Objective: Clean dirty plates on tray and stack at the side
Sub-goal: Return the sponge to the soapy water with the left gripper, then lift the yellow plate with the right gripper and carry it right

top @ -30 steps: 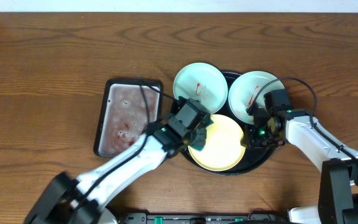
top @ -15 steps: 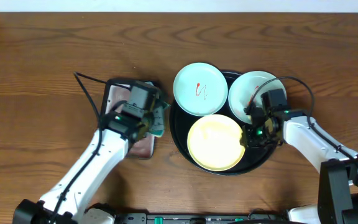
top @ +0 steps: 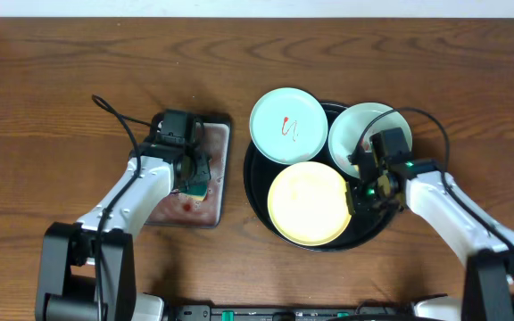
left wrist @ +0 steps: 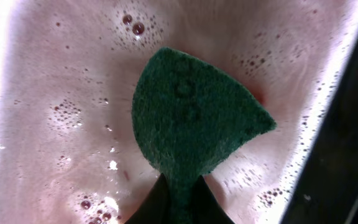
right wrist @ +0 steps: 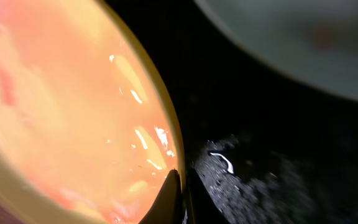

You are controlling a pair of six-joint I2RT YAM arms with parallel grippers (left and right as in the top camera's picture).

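Observation:
The yellow plate [top: 308,203] looks wiped, so my right gripper will lift it, move right in the overhead view, and go down to release it on bare tabletop [top: 466,166] beside the tray.
Three plates lie on the round black tray [top: 328,247]. The pale yellow plate [top: 308,203] sits at the front and looks wiped. My right gripper [top: 357,198] is shut on its right rim; the right wrist view shows the fingers pinching the yellow plate [right wrist: 67,106] at its edge [right wrist: 182,186]. The left mint plate [top: 288,126] carries a red smear. My right arm partly hides the right mint plate [top: 351,134]. My left gripper [top: 194,183] is shut on a green sponge [left wrist: 194,124], which is down in the sponge tray's pink foamy water.
The rectangular sponge tray [top: 225,169] lies left of the round tray, filled with pink bubbly water [left wrist: 55,93]. A black cable [top: 114,116] loops off my left arm. Bare wooden table [top: 52,89] stretches to the left and back.
My left arm swung the sponge from the yellow plate over to the sponge tray and lowered it into the water. My right gripper stayed shut on the yellow plate's rim.

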